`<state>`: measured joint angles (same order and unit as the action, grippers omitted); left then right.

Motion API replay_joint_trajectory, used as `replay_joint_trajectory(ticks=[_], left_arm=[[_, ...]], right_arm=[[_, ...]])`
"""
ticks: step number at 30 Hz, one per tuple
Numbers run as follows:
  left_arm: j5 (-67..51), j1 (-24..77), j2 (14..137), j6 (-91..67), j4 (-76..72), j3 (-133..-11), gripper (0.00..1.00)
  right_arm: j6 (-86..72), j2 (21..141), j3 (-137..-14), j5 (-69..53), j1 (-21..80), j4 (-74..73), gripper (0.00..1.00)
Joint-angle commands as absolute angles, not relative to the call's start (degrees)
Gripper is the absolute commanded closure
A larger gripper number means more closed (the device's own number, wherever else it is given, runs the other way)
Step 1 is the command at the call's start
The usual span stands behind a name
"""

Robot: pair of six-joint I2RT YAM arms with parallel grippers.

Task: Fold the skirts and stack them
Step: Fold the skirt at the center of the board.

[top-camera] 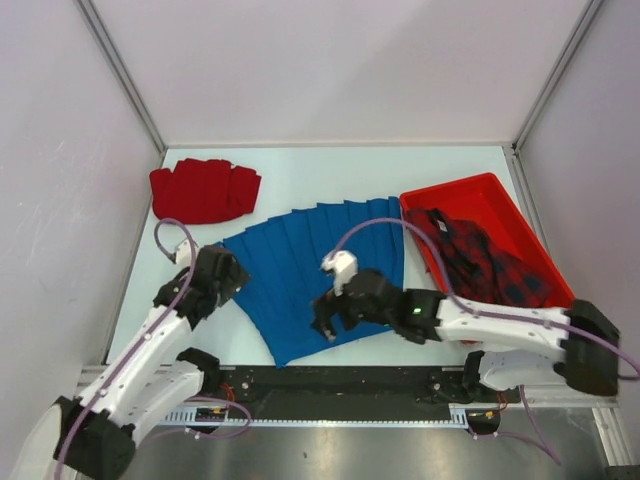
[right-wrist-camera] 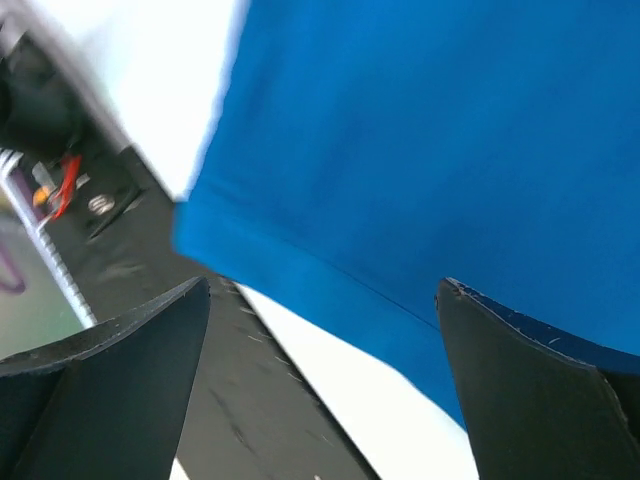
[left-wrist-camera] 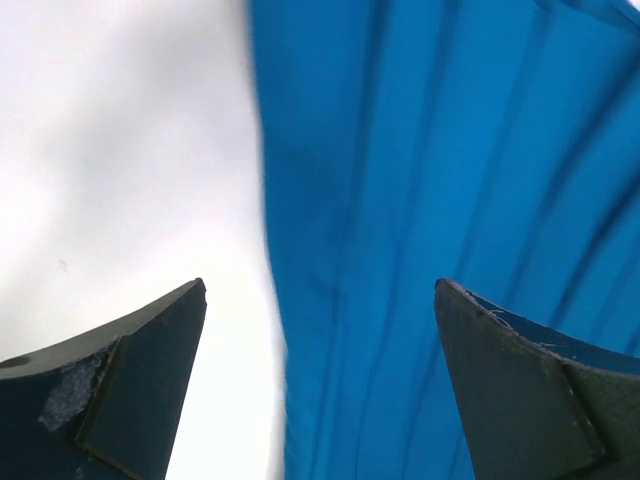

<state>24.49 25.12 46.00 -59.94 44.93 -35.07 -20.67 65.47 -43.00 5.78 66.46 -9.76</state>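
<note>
My left gripper lowers next, outward along the blue skirt's side edge toward the red skirt (top-camera: 204,189), as that edge runs between its fingers.
The blue pleated skirt (top-camera: 315,270) lies spread flat in the middle of the table. The red pleated skirt (top-camera: 204,189) lies folded at the back left. The plaid skirt (top-camera: 480,262) lies crumpled in the red tray (top-camera: 470,190). My left gripper (top-camera: 232,272) is open at the blue skirt's left edge; in the left wrist view the skirt (left-wrist-camera: 450,180) fills the right side between the fingers (left-wrist-camera: 150,370). My right gripper (top-camera: 325,325) is open over the skirt's near edge; the right wrist view shows that hem (right-wrist-camera: 420,150) and the table's front edge.
White walls close the table on the left, back and right. The black mounting rail (top-camera: 340,385) runs along the near edge, also seen in the right wrist view (right-wrist-camera: 250,400). Bare table lies left of the blue skirt.
</note>
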Motion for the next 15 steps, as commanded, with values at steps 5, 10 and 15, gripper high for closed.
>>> replay_joint_trajectory(ticks=[5, 10, 15], left_arm=[[13.1, 8.4, 60.8, -46.7, 25.6, -35.1, 0.00], [10.6, 3.5, 71.8, -44.9, 22.7, -37.2, 0.08], [9.7, 1.4, 79.4, -43.2, 21.5, -38.9, 0.26]], right_arm=[[-16.8, 92.1, -62.3, 10.9, 78.7, -4.7, 0.04], [-17.5, 100.4, -67.7, 5.9, 80.4, -5.7, 0.12], [-16.7, 105.6, -70.6, 5.0, 81.6, -7.1, 0.21]])
